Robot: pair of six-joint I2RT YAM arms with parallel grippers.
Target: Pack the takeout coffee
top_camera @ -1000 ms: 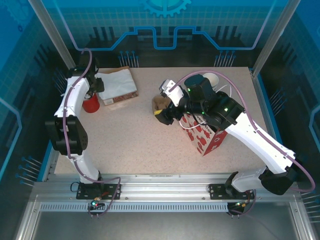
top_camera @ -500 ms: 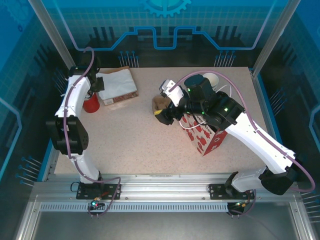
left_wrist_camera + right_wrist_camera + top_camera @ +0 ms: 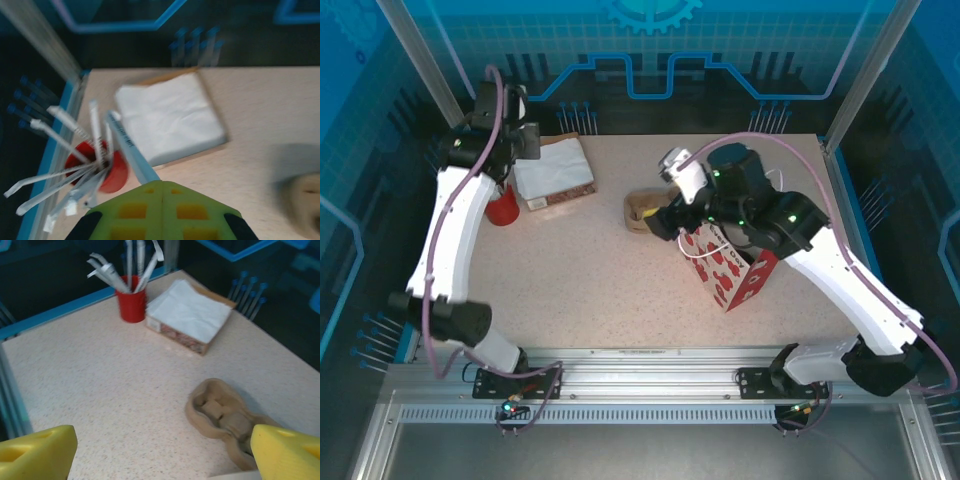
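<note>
Next, my left gripper carries the straw past the pulp carrier (image 3: pixel 642 208) first, to get it into the open red-and-white patterned paper bag (image 3: pixel 735 262).
The takeout coffee is out of view. My left gripper (image 3: pixel 161 182) is shut on a blue paper-wrapped straw (image 3: pixel 132 150), which sticks out from its tips toward the red cup (image 3: pixel 107 170) of straws. From above, that left gripper (image 3: pixel 520 140) hangs at the table's back left, over the red cup (image 3: pixel 502 207). My right gripper (image 3: pixel 160 455) stands open with nothing between its fingers, high over the table beside a brown pulp cup carrier (image 3: pixel 225 412). Seen from above, the right gripper (image 3: pixel 660 218) is next to the carrier (image 3: pixel 642 208).
A red-and-white patterned paper bag (image 3: pixel 735 270) stands under the right arm. A stack of white napkins (image 3: pixel 555 170) in a cardboard tray lies at the back left beside the red cup. Blue frame rails edge the table.
My left gripper closed on a straw and rose above the red cup. The right arm shifted slightly right, its gripper still open.
</note>
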